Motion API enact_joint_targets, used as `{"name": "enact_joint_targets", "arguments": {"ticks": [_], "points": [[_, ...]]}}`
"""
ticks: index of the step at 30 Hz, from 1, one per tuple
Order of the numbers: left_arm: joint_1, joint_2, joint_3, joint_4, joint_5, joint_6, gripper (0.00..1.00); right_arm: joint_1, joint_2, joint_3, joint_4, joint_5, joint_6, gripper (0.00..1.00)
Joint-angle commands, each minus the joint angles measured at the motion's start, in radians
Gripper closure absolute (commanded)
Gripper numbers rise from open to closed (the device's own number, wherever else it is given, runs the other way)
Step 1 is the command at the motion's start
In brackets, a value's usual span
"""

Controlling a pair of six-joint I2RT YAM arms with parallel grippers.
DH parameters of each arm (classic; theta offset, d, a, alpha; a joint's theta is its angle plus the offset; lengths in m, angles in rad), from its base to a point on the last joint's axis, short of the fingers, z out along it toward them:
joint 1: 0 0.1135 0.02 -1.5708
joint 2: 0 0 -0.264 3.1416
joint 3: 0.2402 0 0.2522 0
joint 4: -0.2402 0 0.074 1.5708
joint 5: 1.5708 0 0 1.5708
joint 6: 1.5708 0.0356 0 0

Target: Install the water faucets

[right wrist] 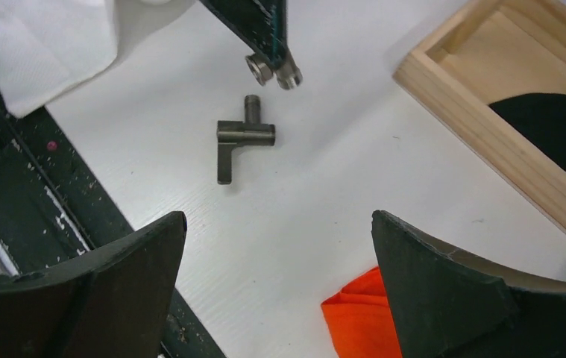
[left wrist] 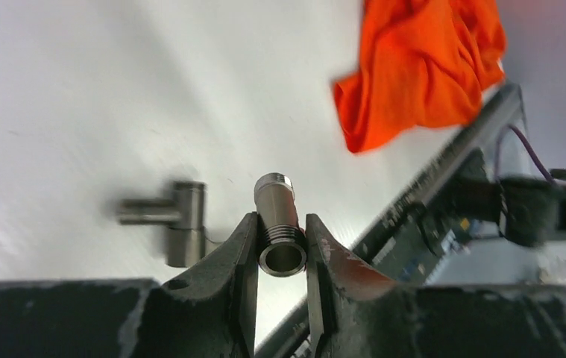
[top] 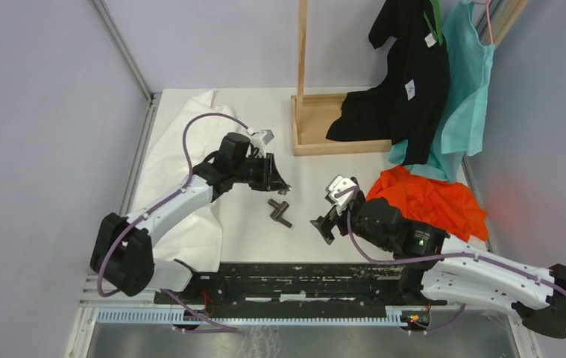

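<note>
My left gripper should turn outward, go down to bare tabletop beside the T-shaped fitting [top: 280, 212] and let go, because that spot is below it and to its left in the top view.
The larger dark T-shaped faucet fitting [top: 280, 212] lies on the white table between the two grippers; it also shows in the left wrist view [left wrist: 180, 221] and the right wrist view [right wrist: 242, 139]. My left gripper [top: 283, 186] is shut on the shorter fitting [left wrist: 280, 231], a short threaded metal tube with a greyish end, held just above and beyond the lying fitting [right wrist: 259, 68]. My right gripper [top: 323, 224] is open and empty, its fingers [right wrist: 115, 276] wide apart over bare table, to the right of the lying fitting.
A wooden stand base [top: 339, 127] with an upright post [top: 303, 52] stands at the back. A black shirt [top: 406, 82] and a teal garment [top: 464, 97] hang at the back right. An orange cloth [top: 429, 201] lies right, a white cloth [top: 183, 164] left. A black rail [top: 302, 276] runs along the front.
</note>
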Motion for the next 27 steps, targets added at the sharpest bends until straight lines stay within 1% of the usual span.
{"name": "enact_joint_targets", "arguments": {"ticks": [1,3,5,7,9,11,14,19,22,23,25,27], "points": [[-0.005,-0.131,-0.082,0.238,-0.343,-0.016,0.97,-0.012,-0.027,0.008,0.001,0.194,0.156,0.00],[-0.034,-0.169,-0.156,0.351,-0.561,0.027,0.97,-0.034,-0.005,0.044,-0.059,0.247,0.266,0.00],[-0.063,-0.191,-0.233,0.480,-0.704,0.098,0.97,-0.073,0.052,0.086,-0.122,0.228,0.343,0.00],[-0.072,-0.203,-0.333,0.634,-0.771,0.155,0.97,-0.099,0.108,0.121,-0.170,0.198,0.376,0.00],[-0.077,-0.200,-0.405,0.776,-0.814,0.211,0.97,-0.107,0.152,0.136,-0.182,0.173,0.389,0.00],[-0.080,-0.175,-0.451,0.874,-0.872,0.240,0.97,-0.111,0.178,0.141,-0.172,0.138,0.398,0.00],[-0.091,-0.121,-0.487,0.948,-1.001,0.229,0.97,-0.112,0.199,0.138,-0.139,0.107,0.409,0.00],[-0.135,-0.054,-0.548,1.083,-1.141,0.217,0.97,-0.113,0.202,0.126,-0.102,0.097,0.422,0.00],[-0.168,0.023,-0.535,1.096,-1.170,0.221,0.97,-0.113,0.208,0.131,-0.099,0.088,0.409,0.00],[-0.187,0.048,-0.522,1.091,-1.203,0.225,0.97,-0.115,0.209,0.135,-0.105,0.086,0.405,0.00],[-0.211,0.086,-0.526,1.141,-1.254,0.221,0.97,-0.115,0.205,0.143,-0.114,0.090,0.403,0.00],[-0.217,0.112,-0.542,1.198,-1.266,0.201,0.97,-0.114,0.199,0.147,-0.126,0.093,0.404,0.00]]}}
